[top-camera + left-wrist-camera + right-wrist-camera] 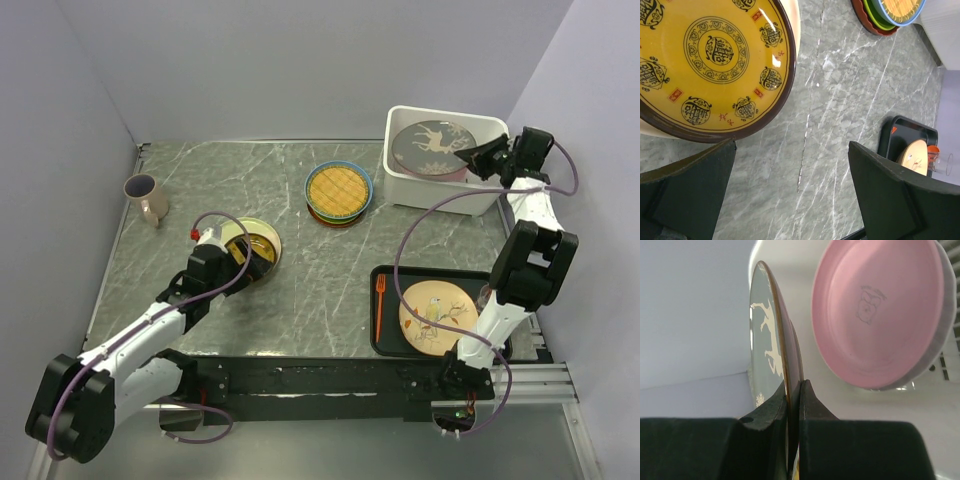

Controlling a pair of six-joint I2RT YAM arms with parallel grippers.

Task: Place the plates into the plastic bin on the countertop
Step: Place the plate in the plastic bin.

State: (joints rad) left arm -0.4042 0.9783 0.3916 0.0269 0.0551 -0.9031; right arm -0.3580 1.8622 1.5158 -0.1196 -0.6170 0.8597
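Observation:
My right gripper lowers the dark grey deer plate onto the pink plate next and releases the deer plate's rim, since the pink plate lies below in the bin (pixel 440 192).
The dark grey deer plate (pixel 432 147) tilts over the white plastic bin (pixel 440 192). My right gripper (pixel 482 158) is shut on its rim. In the right wrist view this plate (pixel 767 330) stands edge-on between the jaws of the right gripper (pixel 792 395), and a pink plate (pixel 880 310) lies in the bin (pixel 850 415) behind it. A stack of plates (pixel 338 192), topped by yellow lattice with a blue rim, rests mid-countertop (pixel 310 290). My left gripper (pixel 235 258) is open beside a yellow brown-rimmed plate (pixel 710 60), its jaws (pixel 792 195) holding nothing.
A mug (pixel 146 197) stands at the far left. A black tray (pixel 385 340) at the near right carries a pale plate (pixel 437 315) and an orange fork (pixel 380 305). The left wrist view shows the plate stack (pixel 885 15) and the tray (pixel 905 135) ahead.

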